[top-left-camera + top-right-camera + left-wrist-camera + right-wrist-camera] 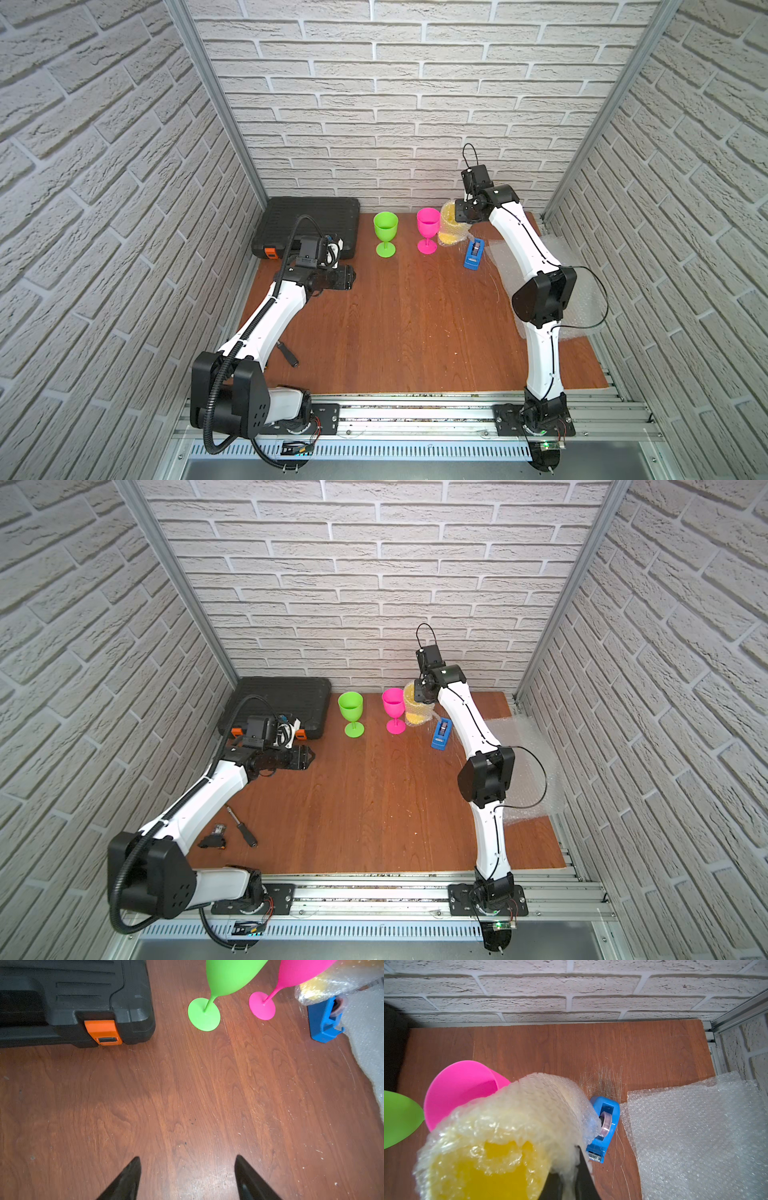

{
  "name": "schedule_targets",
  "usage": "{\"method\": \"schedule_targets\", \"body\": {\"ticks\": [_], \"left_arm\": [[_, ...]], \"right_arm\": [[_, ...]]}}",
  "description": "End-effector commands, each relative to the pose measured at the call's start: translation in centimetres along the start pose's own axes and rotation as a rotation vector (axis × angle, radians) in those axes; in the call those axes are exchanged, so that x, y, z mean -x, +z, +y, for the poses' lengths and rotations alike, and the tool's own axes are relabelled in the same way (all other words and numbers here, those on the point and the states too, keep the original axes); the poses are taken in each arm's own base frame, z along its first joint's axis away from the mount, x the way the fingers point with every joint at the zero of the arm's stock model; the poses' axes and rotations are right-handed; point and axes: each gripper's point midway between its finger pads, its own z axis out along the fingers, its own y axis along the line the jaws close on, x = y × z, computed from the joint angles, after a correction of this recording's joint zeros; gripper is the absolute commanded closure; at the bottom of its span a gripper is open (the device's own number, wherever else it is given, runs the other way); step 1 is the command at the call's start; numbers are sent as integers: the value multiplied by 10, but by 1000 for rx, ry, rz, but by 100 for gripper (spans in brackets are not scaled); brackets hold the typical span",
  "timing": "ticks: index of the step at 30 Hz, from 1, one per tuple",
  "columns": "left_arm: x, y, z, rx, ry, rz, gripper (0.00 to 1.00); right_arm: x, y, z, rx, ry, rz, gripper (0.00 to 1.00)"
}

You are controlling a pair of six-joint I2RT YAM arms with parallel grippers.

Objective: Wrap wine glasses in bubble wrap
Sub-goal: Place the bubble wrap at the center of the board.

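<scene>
The wrapped yellow glass still hangs tilted, so my right gripper should lower, stand the glass's base on the tabletop beside the pink glass (428, 228), then release the wrap.
A lime green wine glass (385, 232) and a hot pink wine glass (428, 228) stand upright and bare at the back of the table. To the right of the pink one, a yellow wine glass (483, 1167) is swathed in bubble wrap (529, 1109). My right gripper (569, 1180) is shut on the top edge of that wrap, at the glass's rim (451, 212). More bubble wrap sheets (695, 1136) lie flat at the right edge. My left gripper (187, 1157) hovers open and empty over bare wood, left of the green glass (226, 978).
A black toolbox with orange latches (307, 224) fills the back left corner. A blue tape dispenser (473, 254) sits in front of the wrapped glass. A screwdriver (241, 827) and a small black part (214, 837) lie near the left arm's base.
</scene>
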Motion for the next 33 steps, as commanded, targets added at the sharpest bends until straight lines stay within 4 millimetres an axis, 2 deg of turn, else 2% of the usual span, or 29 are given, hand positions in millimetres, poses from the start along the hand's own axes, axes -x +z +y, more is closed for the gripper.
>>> {"method": "schedule_targets", "body": {"ticks": [1,8,11,15,19,21,27,30,33], "left_arm": [[6,-7,-1,-5,6,-20,29],[5,-4,1,0,13,3,30],[3,-4,3,13,13,8,30],[4,-3,4,21,16,7,30],[4,-4,8,39,20,12,30],[4,-4,9,41,19,8,30],[5,-5,11,45,13,0,30],[4,-5,12,49,13,1,30],[4,-4,12,47,13,5,30]], "right_arm": [[16,9,-5,-4,22,-43,98],[8,43,2,9,13,-8,98],[5,53,-6,-35,-2,5,98],[5,61,-5,-29,-3,3,94],[19,57,-3,-19,19,-49,74],[31,48,-4,-20,35,-97,68],[65,34,-10,-30,74,-225,64],[72,38,-14,-38,82,-252,63],[71,53,-20,-43,95,-247,63]]}}
